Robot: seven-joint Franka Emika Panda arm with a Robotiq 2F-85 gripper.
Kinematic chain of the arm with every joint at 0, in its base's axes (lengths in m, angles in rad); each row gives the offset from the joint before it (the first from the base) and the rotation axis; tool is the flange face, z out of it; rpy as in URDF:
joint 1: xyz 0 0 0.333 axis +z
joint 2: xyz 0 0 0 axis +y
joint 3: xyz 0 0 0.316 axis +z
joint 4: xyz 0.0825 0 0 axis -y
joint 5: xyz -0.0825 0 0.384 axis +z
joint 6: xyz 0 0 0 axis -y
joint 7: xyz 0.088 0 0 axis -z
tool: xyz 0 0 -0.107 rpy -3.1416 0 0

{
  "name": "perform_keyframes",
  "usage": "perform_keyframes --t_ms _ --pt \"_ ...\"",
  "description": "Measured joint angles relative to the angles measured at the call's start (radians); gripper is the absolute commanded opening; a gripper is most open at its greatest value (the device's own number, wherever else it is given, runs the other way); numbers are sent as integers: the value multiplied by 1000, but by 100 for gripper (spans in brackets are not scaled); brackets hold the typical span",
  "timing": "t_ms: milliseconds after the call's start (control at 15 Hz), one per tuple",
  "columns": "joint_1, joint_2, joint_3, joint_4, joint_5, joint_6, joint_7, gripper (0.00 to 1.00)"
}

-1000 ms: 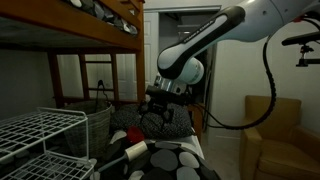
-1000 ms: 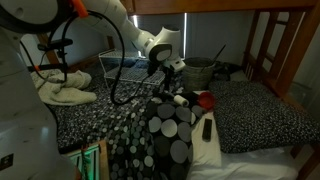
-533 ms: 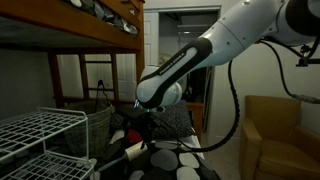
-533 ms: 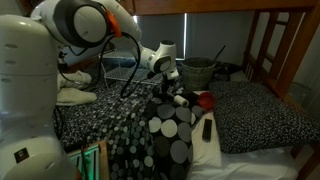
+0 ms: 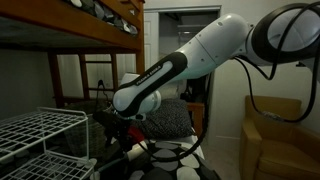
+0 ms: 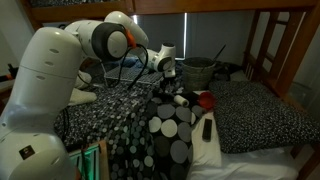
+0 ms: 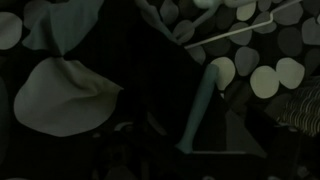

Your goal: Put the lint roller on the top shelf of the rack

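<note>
I should next move my gripper down onto the blue-green handle of the lint roller [image 6: 186,97] and close it there, since my gripper is still above the spotted fabric where the roller lies.
The lint roller [image 6: 186,97] lies on the black fabric with white spots, its white roll to the right of its blue-grey handle. My gripper [image 6: 166,72] hangs low just behind and left of it, and shows dark at the arm's end in an exterior view [image 5: 117,130]. The white wire rack stands left of the gripper, its top shelf [image 5: 40,128] bare. It also shows behind the arm [image 6: 122,68]. The wrist view is very dark: a pale slanted bar [image 7: 203,100] over spotted fabric [image 7: 262,78]. I cannot tell how the jaws stand.
A brown wooden bunk frame [image 5: 80,35] runs overhead. A grey basket [image 6: 200,70] stands behind the bedding. A black remote [image 6: 207,128] lies on the white sheet beside the spotted pillow. A tan armchair [image 5: 275,140] stands at the side. White cloth [image 6: 85,97] lies near the arm's base.
The arm has swung down and toward the rack side, lowering the gripper close to the fabric. The lint roller has not moved.
</note>
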Motion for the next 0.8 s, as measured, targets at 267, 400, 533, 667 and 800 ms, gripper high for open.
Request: perform_keyframes --t_ms 267,400,533,667,800 --pt "-3 33 13 5 1 76 -3 100" --pt "1 70 9 11 -5 135 -3 100" --pt "4 102 -1 18 -10 186 -2 92" --pt "5 133 -12 35 -12 218 -2 76" --pt "6 160 -19 58 -12 244 -2 62"
